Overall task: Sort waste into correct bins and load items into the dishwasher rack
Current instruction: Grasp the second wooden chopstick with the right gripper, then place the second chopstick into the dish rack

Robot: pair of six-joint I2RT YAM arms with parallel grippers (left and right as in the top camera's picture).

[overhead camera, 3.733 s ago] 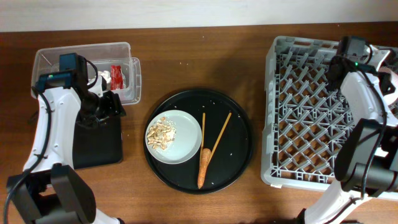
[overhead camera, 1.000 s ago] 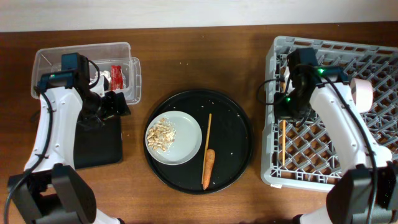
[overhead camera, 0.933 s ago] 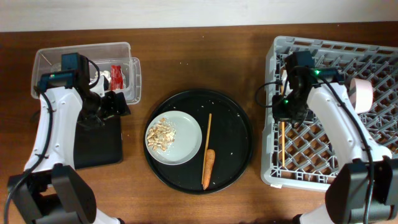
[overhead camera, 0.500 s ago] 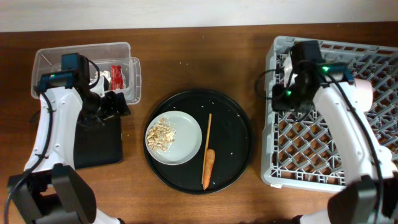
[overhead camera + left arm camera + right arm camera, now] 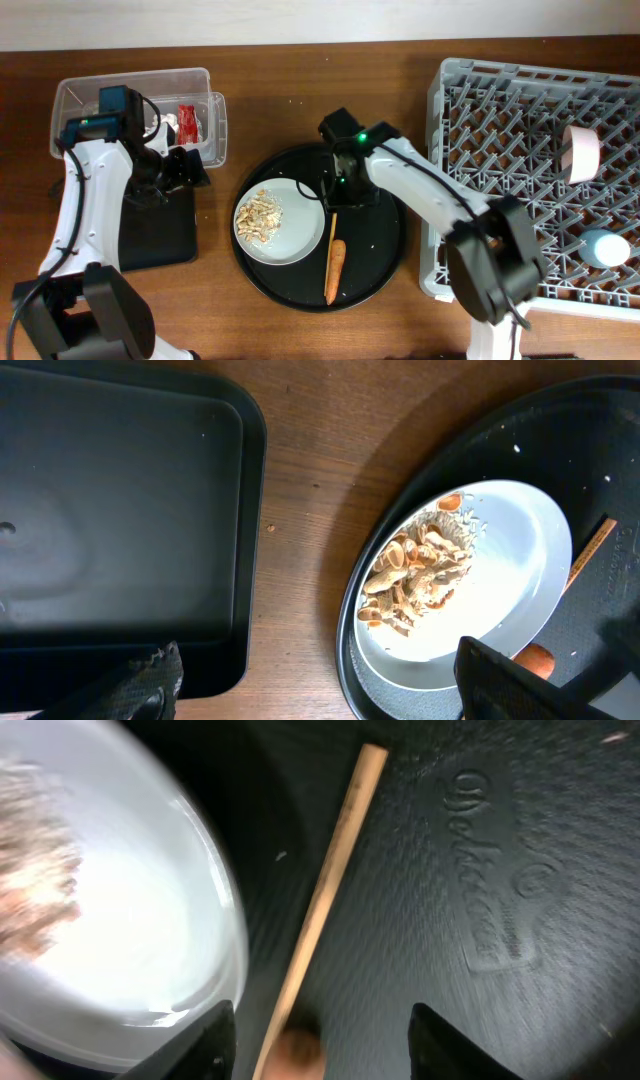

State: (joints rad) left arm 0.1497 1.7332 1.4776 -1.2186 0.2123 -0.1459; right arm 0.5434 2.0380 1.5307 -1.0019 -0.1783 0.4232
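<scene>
I will next move my right gripper toward the plate [image 5: 295,232] and lower it to the upper end of the wooden stick.
The pale plate [image 5: 295,232] with beige scraps [image 5: 259,214] lies on the big round black tray [image 5: 380,250], beside a wooden stick [image 5: 331,228] and the carrot [image 5: 335,270]. My right gripper [image 5: 339,196] is open and empty, low over the stick's top end; in its wrist view the stick [image 5: 322,905] runs between the fingers [image 5: 320,1050] towards the carrot [image 5: 296,1050]. My left gripper [image 5: 186,168] is open and empty over the black bin tray [image 5: 155,235]. The clear tub [image 5: 90,95] holds the red wrapper [image 5: 187,122] and tissue [image 5: 166,124]. The pink bowl [image 5: 581,153] and blue cup [image 5: 604,247] sit in the rack [image 5: 500,120].
The left wrist view shows the black bin tray [image 5: 120,510], bare wood between it and the round tray, the plate [image 5: 500,610] with scraps [image 5: 420,565], and the left gripper [image 5: 320,690]. The rack fills the right side of the table.
My right arm has swung left from the rack to above the stick on the round tray. The left arm has not moved.
</scene>
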